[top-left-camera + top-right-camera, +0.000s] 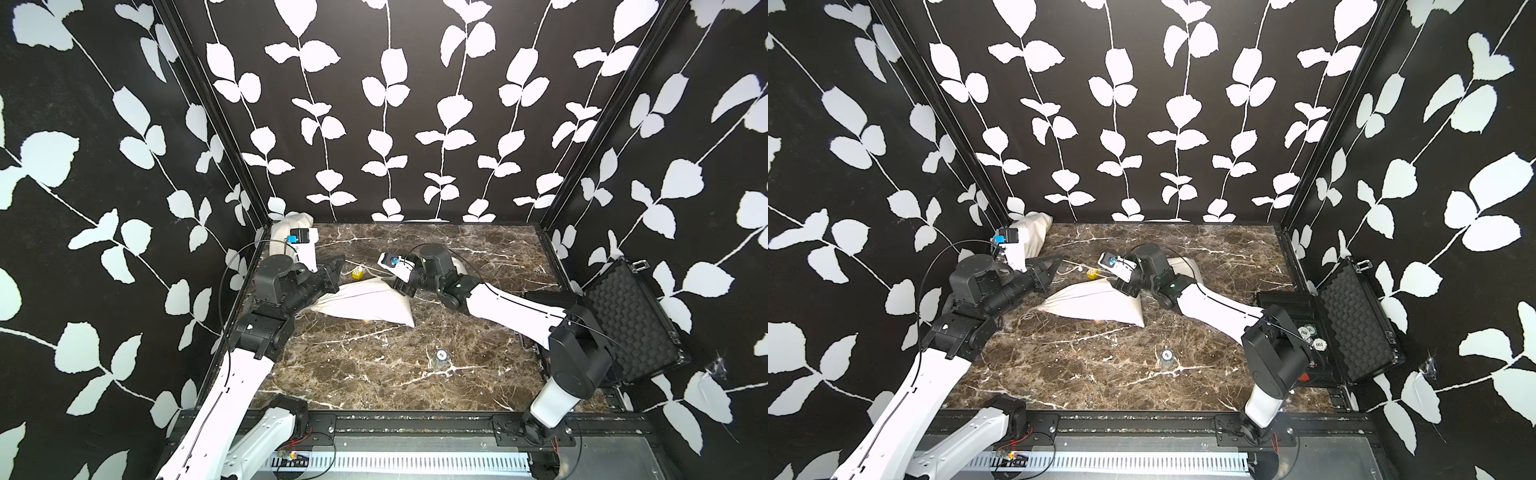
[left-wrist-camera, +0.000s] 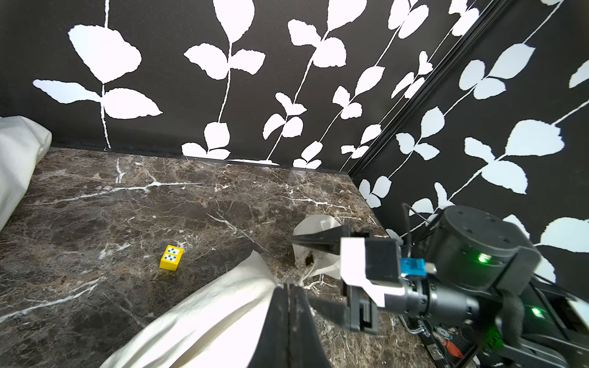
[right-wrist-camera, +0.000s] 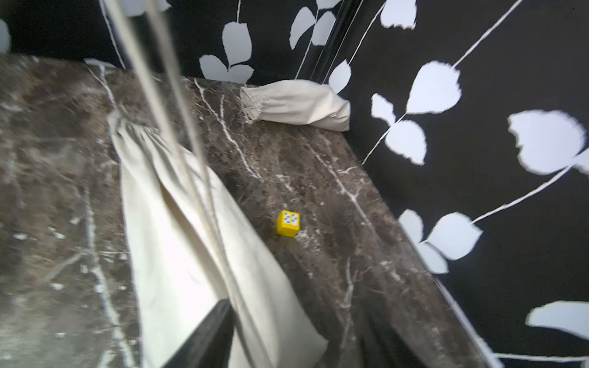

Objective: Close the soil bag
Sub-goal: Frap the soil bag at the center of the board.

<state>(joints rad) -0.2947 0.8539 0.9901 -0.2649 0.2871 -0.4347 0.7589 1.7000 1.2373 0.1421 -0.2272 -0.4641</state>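
My left gripper holds the drawstring [image 2: 301, 278] out over the middle bag's cloth, away from the soil bag, whose opening is already puckered, and should lower and release it next.
A white cloth drawstring bag [image 2: 318, 267] with a dark opening at its puckered mouth lies behind my right arm, and shows in both top views [image 1: 461, 266] [image 1: 1185, 266]. Its drawstring [image 2: 301, 278] runs to the tip of my left gripper [image 2: 290, 286] [image 1: 343, 260], which is shut on it. Taut strings [image 3: 165, 105] cross close in front of the right wrist camera. My right gripper [image 3: 298, 306] [image 1: 402, 287] has its jaws apart over the corner of a larger white bag [image 1: 365, 303] [image 3: 178, 255] lying mid-table. Bare table shows between that cloth and one finger.
A small yellow cube [image 1: 357, 273] [image 2: 171, 257] sits on the marble just behind the middle bag. Another white bag [image 1: 286, 226] [image 3: 296, 105] is in the back left corner. An open black foam-lined case [image 1: 623, 316] stands at the right edge. A small chip [image 1: 441, 355] lies near the front.
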